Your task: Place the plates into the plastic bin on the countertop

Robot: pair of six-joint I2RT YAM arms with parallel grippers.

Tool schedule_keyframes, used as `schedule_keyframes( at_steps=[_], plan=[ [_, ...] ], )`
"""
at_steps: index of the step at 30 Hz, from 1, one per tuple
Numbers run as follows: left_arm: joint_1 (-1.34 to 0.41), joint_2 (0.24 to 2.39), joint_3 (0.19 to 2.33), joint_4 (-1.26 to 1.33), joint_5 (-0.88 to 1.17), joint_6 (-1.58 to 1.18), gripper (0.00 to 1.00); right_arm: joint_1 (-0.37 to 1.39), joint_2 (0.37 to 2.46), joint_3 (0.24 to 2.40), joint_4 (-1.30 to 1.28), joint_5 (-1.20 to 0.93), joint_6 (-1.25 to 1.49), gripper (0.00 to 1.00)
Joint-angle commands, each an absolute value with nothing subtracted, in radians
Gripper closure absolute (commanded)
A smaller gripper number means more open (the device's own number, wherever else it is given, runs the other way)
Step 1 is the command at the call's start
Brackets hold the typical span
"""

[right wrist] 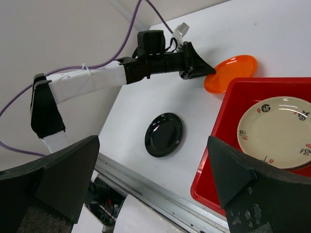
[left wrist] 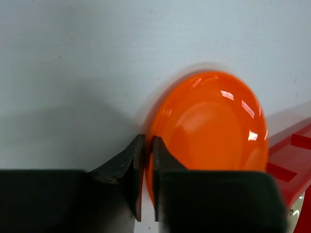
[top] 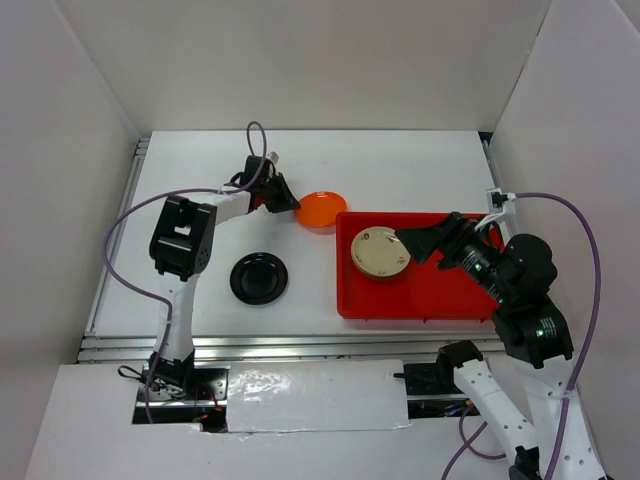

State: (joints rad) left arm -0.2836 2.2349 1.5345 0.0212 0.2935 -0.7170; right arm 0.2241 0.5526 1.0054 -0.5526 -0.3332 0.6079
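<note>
Next I will move my left gripper up over the side of the bin and down to the beige plate (top: 379, 252) to release, since the beige plate lies to the gripper's right in the top view.
My left gripper (top: 287, 202) is shut on the left rim of an orange plate (top: 320, 209), which lies on the white countertop (top: 200, 170) just left of the red plastic bin (top: 430, 300). In the left wrist view the gripper (left wrist: 148, 160) pinches the plate's rim (left wrist: 214, 121). A beige patterned plate (top: 379, 252) lies in the bin's left part. A black plate (top: 259, 278) lies on the countertop left of the bin. My right gripper (top: 408, 247) is open and empty above the bin, beside the beige plate. No other plates are in view.
In the right wrist view the open right gripper (right wrist: 153, 145) frames the black plate (right wrist: 164, 134), the bin's near left corner (right wrist: 201, 187), the beige plate (right wrist: 279, 131) and the orange plate (right wrist: 231, 73). A metal rail (top: 250, 345) runs along the near edge. White walls enclose the table.
</note>
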Motion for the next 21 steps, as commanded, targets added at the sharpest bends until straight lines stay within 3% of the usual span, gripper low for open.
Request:
schedule_keyframes(
  at_steps=[1, 4, 7, 13, 21],
  plan=[
    [-0.287, 2.234, 1.493, -0.118, 0.189, -0.689, 0.83, 0.219, 0.565, 0.994, -0.488, -0.356, 0.595, 0.0],
    [-0.284, 2.189, 1.476, -0.145, 0.147, -0.683, 1.0, 0.218, 0.568, 0.988, -0.48, -0.357, 0.597, 0.0],
    [-0.269, 2.077, 1.431, -0.228, 0.005, -0.713, 1.0, 0.218, 0.565, 0.986, -0.486, -0.353, 0.597, 0.0],
    [-0.276, 1.635, 1.226, -0.284, -0.421, -0.874, 1.0, 0.218, 0.563, 0.977, -0.477, -0.344, 0.598, 0.0],
    [-0.357, 1.439, 1.221, -0.184, -0.186, -0.746, 1.0, 0.219, 0.572, 0.971, -0.453, -0.353, 0.618, 0.0]
  ],
)
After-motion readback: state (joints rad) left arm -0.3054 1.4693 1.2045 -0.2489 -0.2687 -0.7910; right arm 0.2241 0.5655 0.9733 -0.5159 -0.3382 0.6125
